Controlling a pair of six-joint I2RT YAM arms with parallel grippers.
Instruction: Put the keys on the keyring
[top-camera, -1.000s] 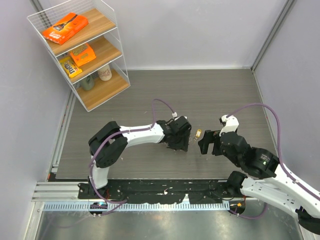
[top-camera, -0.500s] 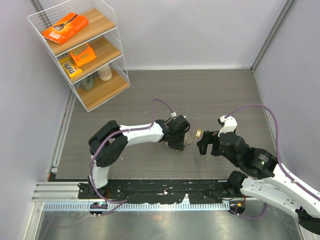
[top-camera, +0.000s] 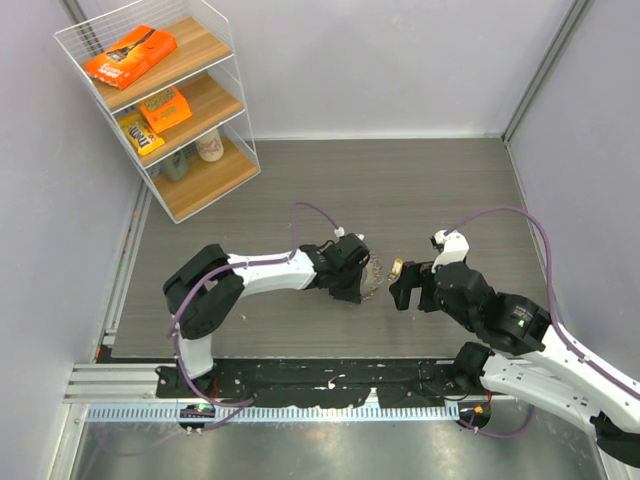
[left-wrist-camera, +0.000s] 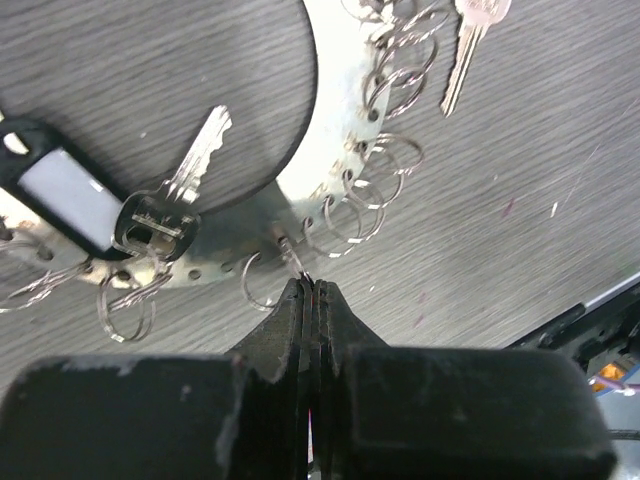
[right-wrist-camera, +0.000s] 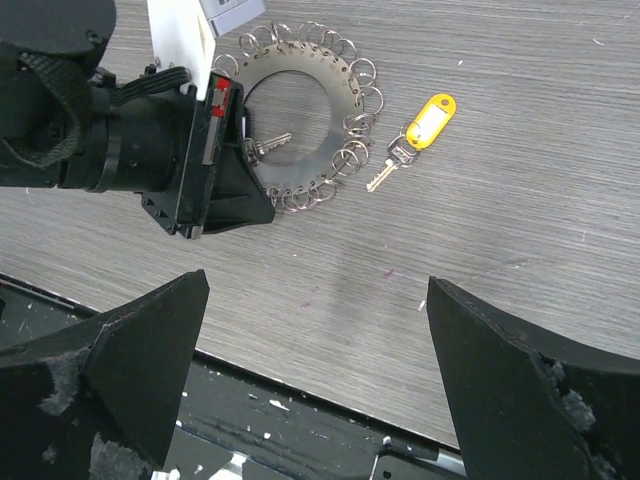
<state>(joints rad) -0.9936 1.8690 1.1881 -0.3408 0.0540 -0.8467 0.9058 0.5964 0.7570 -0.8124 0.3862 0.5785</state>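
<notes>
I will raise my left gripper next and pull it back toward the black base bar (top-camera: 332, 364) to let go of the keyring (top-camera: 374, 279) there, as its shut fingers pinch one small ring.
The keyring (right-wrist-camera: 352, 88) is a flat metal hoop edged with several small split rings (left-wrist-camera: 352, 212), lying on the grey floor. My left gripper (left-wrist-camera: 312, 284) is shut, pinching one small ring on the hoop's near edge. A silvery key with a dark head (left-wrist-camera: 168, 206) and a black tag (left-wrist-camera: 58, 192) lies across the hoop's opening. A second key (right-wrist-camera: 380, 178) with a yellow tag (right-wrist-camera: 430, 118) lies beside the hoop's outer rings; whether it is attached I cannot tell. My right gripper (right-wrist-camera: 318, 290) hangs wide open above bare floor, just right of the keyring (top-camera: 374, 279).
A wire shelf (top-camera: 235, 95) with snack packs and jars stands at the back left. The black base rail (right-wrist-camera: 300, 420) runs along the near edge of the floor. Grey walls close in the sides.
My left gripper has closed onto a small ring at the keyring's edge and shifted slightly to the left. The right arm has edged a little left, still open.
</notes>
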